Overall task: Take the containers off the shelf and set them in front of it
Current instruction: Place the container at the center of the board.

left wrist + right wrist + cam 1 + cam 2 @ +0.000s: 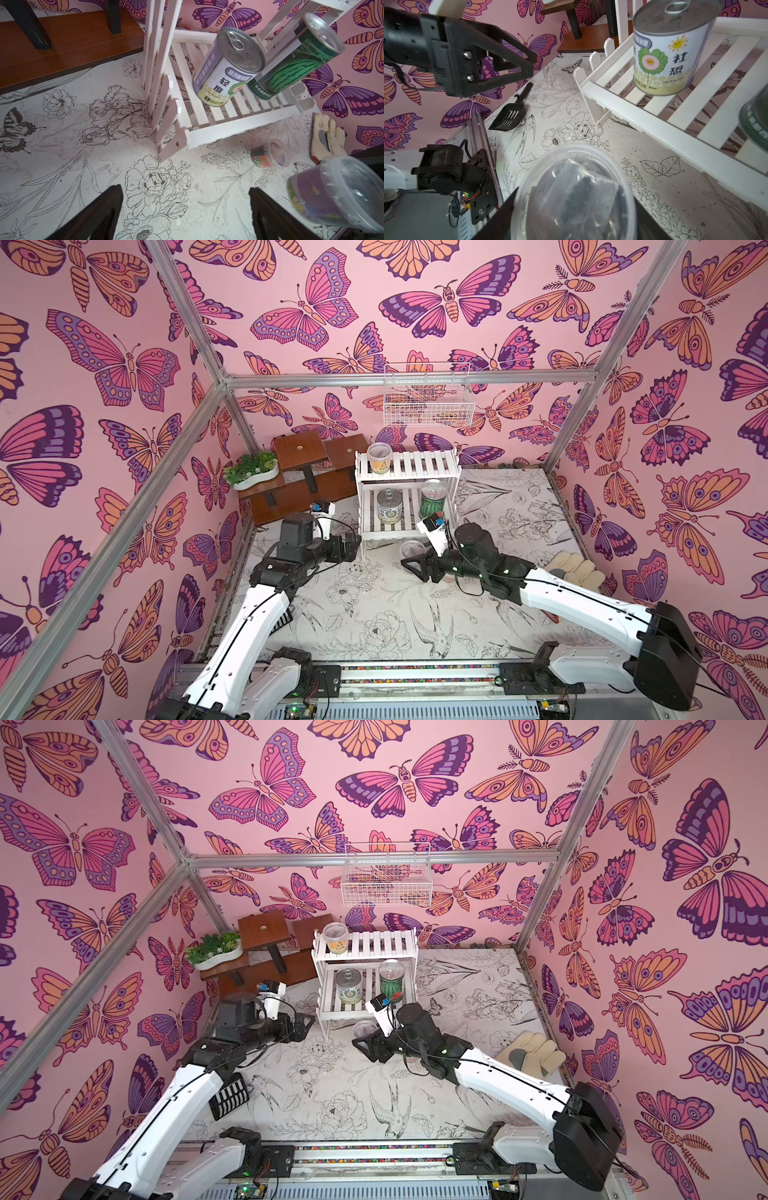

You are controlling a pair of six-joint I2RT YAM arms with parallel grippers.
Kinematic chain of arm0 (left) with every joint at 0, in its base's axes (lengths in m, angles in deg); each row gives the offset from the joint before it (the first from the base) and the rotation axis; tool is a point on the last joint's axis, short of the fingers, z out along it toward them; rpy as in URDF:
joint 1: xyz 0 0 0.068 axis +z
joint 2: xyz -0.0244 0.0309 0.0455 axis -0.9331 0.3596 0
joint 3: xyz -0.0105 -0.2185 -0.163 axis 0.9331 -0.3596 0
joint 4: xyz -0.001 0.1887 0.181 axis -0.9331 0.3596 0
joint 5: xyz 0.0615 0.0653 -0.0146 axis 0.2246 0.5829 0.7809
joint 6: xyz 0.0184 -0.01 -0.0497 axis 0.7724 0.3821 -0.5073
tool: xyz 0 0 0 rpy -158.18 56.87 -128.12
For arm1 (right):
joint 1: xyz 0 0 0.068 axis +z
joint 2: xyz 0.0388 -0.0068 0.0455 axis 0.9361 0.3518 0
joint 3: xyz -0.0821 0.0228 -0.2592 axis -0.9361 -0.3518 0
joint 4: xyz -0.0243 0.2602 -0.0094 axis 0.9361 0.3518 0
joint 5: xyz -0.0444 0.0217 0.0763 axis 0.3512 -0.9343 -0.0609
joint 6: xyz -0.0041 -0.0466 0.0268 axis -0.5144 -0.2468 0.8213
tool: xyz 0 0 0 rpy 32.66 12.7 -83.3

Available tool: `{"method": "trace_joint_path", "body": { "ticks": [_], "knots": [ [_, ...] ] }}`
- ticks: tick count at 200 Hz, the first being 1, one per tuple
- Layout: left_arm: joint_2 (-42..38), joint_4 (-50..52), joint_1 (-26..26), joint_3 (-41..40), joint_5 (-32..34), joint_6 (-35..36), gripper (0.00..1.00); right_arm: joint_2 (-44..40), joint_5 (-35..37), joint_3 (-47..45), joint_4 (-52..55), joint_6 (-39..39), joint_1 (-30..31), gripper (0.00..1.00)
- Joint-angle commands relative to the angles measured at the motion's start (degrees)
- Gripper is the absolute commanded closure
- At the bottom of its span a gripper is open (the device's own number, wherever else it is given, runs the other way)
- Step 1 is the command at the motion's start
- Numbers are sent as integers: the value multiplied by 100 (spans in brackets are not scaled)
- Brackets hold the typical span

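My right gripper moves down past the front edge of the shelf's lower level to the bare tabletop next. It then releases the clear lidded cup, which already clears the shelf [415,466].
The white slatted shelf [415,466] [228,126] carries a yellow-filled cup [379,458] on its top tier. On the lower tier stand a white-green can [389,506] [668,56] and a watermelon can [433,497] [295,68]. My right gripper [411,558] [574,207] is shut on a clear lidded cup with dark contents [412,549] [575,193], just in front of the lower tier. An orange-red cup [270,153] stands on the table in front of the shelf. My left gripper [353,545] [187,207] hangs open and empty left of the shelf's front leg.
A brown stepped stand [299,472] with a white planter [251,470] fills the back left. A wire basket [428,400] hangs on the back wall. A cream glove [575,568] lies at the right wall, and a black scoop [230,1096] lies under my left arm.
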Motion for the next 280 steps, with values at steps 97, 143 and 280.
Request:
{"method": "trace_joint_path", "body": {
  "ticks": [97,143,280],
  "knots": [
    [-119,133,45,-102,113,48,0,1037,1112,-916,-1888,148,162,51],
    [-69,157,41,-54,93,74,0,1551,1355,-927,-2380,119,191,51],
    [-33,161,43,-58,144,132,0,2608,1745,-712,-2849,20,190,49]
  ]
}}
